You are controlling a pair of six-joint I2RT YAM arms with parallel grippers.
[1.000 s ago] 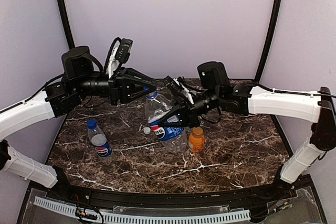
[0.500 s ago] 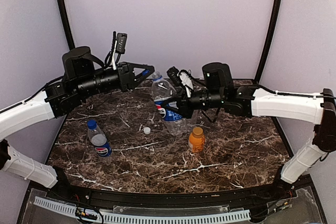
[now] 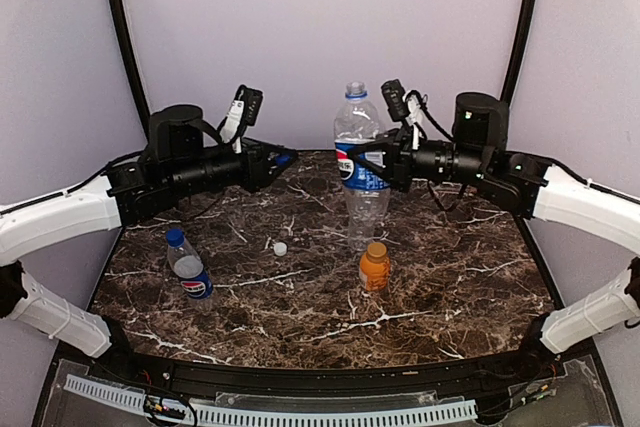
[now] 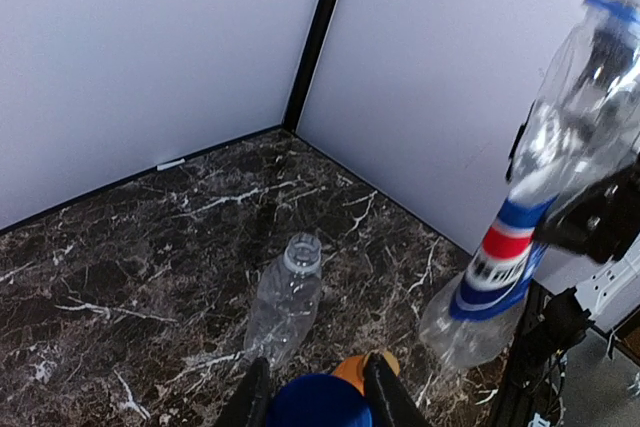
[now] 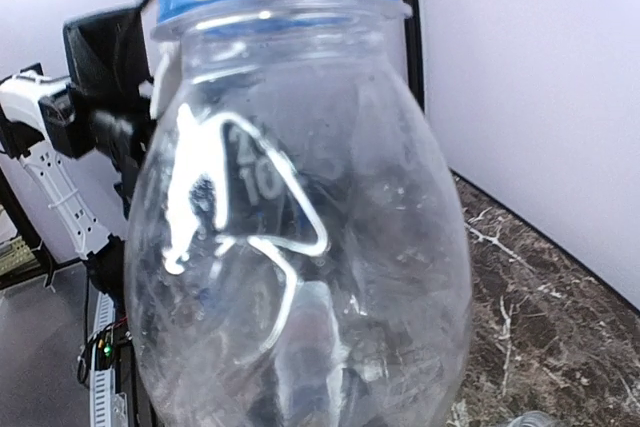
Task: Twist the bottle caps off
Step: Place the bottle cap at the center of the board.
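The blue cap comes down onto the bare marble beside the white cap (image 3: 280, 248) next, as my left gripper tilts down and lowers it for release, since that marble lies below.
My left gripper (image 3: 287, 159) is shut on a blue bottle cap (image 4: 318, 405), held between its fingers (image 4: 384, 395) above the back left of the table. My right gripper (image 3: 386, 162) is shut on a clear bottle with a blue label (image 3: 360, 162), held upright with its neck open (image 3: 355, 90). That bottle (image 5: 300, 227) fills the right wrist view and hides the jaws. A Pepsi bottle (image 3: 189, 269) lies capped in blue at front left. An orange bottle (image 3: 374, 269) stands capped mid-table. A clear unlabelled bottle (image 4: 285, 297) lies capless. A white cap (image 3: 280, 248) lies loose.
The dark marble table (image 3: 450, 287) ends at purple walls behind and at both sides. Black corner posts (image 3: 515, 37) rise at the back. A cable tray (image 3: 300, 414) runs along the near edge.
The right arm has swung the labelled bottle upright and carried it up and to the right. The left gripper has drawn back left with the blue cap, apart from the bottle's neck.
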